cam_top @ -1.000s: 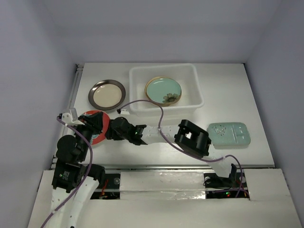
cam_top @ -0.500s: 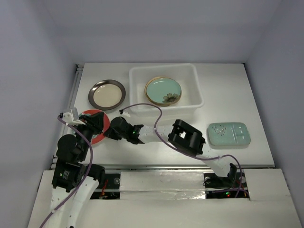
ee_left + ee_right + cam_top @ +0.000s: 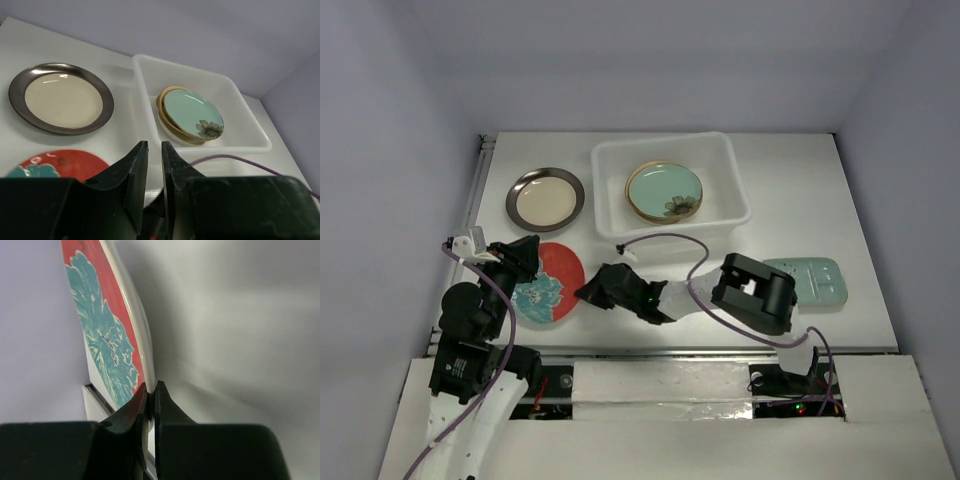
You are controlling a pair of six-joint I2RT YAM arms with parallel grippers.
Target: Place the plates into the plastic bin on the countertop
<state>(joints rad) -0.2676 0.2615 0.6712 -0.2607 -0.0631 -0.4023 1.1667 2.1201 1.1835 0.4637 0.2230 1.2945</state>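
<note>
The red-and-teal plate in the robot's right gripper should next go up, outward over the near side of the bin and down onto the teal flower plate (image 3: 664,192) in the bin.
My right gripper (image 3: 584,292) (image 3: 151,385) is shut on the right rim of the red-and-teal plate (image 3: 553,281) (image 3: 107,340), which sits at the front left of the countertop (image 3: 790,190). Just left of it, over the plate's far edge, my left gripper (image 3: 525,252) (image 3: 154,144) has its fingers a narrow slit apart with nothing between them. The plastic bin (image 3: 610,222) (image 3: 250,145) stands at the back and holds a teal flower plate (image 3: 663,190) (image 3: 192,115). A dark-rimmed cream plate (image 3: 545,198) (image 3: 62,99) lies left of the bin.
A pale green rectangular plate (image 3: 820,280) lies at the right, partly hidden by my right arm's elbow (image 3: 752,292). Purple cables loop over the countertop in front of the bin. Lavender walls close in the left, right and back sides.
My right gripper has shut on the red-and-teal plate's rim and drawn it to the right, out from beside the left gripper. The right elbow swung right over the green plate.
</note>
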